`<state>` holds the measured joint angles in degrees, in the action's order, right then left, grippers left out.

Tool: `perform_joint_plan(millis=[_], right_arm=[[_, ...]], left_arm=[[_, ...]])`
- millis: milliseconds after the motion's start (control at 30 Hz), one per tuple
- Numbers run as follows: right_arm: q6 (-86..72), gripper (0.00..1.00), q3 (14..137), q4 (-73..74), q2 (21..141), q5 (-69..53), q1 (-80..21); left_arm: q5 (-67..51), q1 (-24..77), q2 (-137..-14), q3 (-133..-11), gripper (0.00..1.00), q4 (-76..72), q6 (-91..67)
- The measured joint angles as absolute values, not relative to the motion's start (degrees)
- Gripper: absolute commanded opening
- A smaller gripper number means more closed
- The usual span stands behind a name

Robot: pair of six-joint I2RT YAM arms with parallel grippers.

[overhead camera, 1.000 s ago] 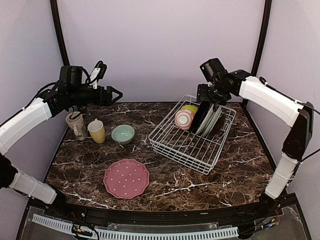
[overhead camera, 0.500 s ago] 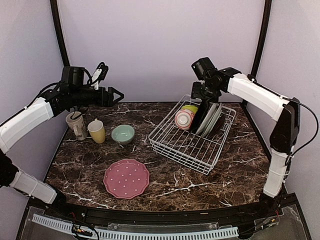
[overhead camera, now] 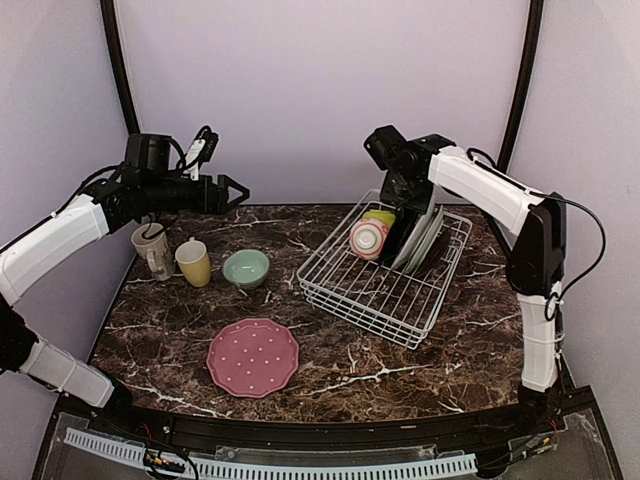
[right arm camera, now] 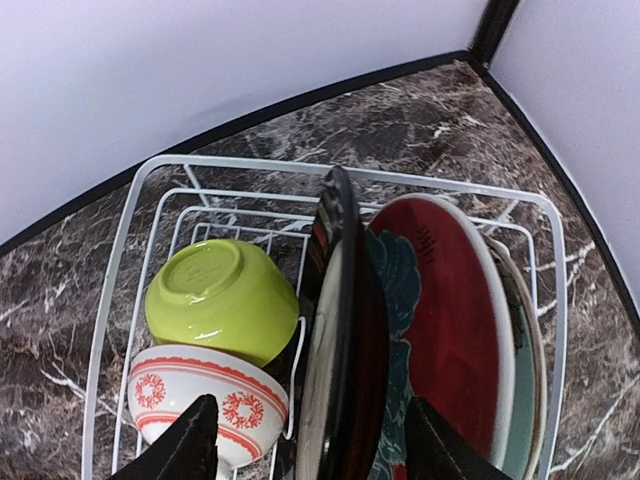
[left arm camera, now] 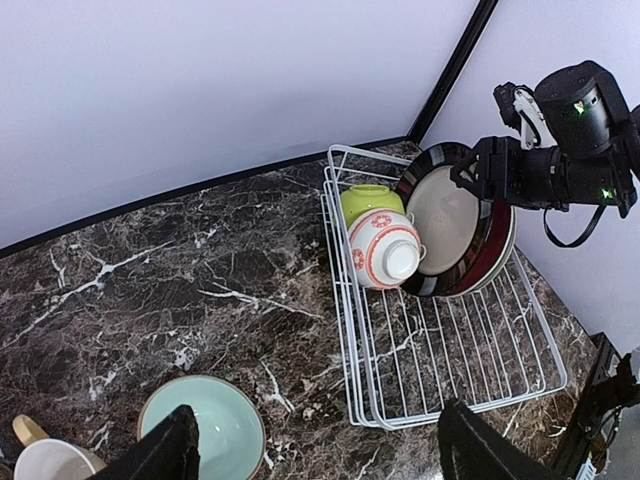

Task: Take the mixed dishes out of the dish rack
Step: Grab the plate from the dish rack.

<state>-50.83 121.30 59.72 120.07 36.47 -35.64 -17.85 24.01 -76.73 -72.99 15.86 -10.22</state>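
Observation:
My left gripper moves to the right in the top view and down onto the black plate's near rim next, since the black plate stands on edge.
The white wire dish rack [overhead camera: 372,292] stands at the back right. It holds a lime bowl [overhead camera: 381,216], a pink-striped bowl [overhead camera: 367,238], an upright black plate [overhead camera: 403,232] and more plates [overhead camera: 430,240] behind it. In the right wrist view the black plate [right arm camera: 338,300], red floral plate [right arm camera: 445,330] and pale-green plate [right arm camera: 531,350] stand on edge. My right gripper [right arm camera: 310,452] is open just above the black plate's rim, one finger on each side. My left gripper [overhead camera: 238,188] is open and empty, high over the back left.
On the table's left stand a beige mug [overhead camera: 152,250], a yellow mug [overhead camera: 194,262] and a mint bowl [overhead camera: 246,268]. A pink dotted plate [overhead camera: 253,357] lies at the front centre. Walls close the back and sides.
My right arm has swung left, bringing its gripper over the upright plates in the rack. The left arm has barely moved.

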Motion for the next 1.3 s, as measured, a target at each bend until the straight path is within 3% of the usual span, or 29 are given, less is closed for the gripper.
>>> perform_joint_plan(millis=[167, 367, 633, 800, 933, 1300], right_arm=[[-57.34, 0.62, 127.74, 65.69, 123.66, 39.11, -35.90], [-53.78, 0.69, 127.20, 64.05, 123.42, 37.01, -36.21], [-49.78, 0.71, 122.28, 59.70, 118.65, 35.99, -36.40], [-44.71, 0.87, 121.40, 58.24, 116.11, 33.43, -36.40], [-37.23, 0.98, 116.90, 54.37, 108.95, 29.08, -36.29], [-23.62, 0.99, 91.37, 40.23, 81.28, 16.60, -26.39]], left_arm=[[-18.02, 24.01, -76.88, -72.90, 0.81, 15.84, -10.37], [-19.16, 24.03, -77.91, -72.90, 0.82, 15.51, -10.63], [-20.45, 24.82, -80.07, -72.90, 0.82, 14.87, -11.07], [-20.36, 28.29, -80.23, -72.90, 0.81, 14.61, -10.96], [-20.43, 31.99, -81.91, -73.25, 0.79, 13.65, -11.38], [-10.98, 45.67, -99.66, -87.61, 0.72, 10.92, -12.75]])
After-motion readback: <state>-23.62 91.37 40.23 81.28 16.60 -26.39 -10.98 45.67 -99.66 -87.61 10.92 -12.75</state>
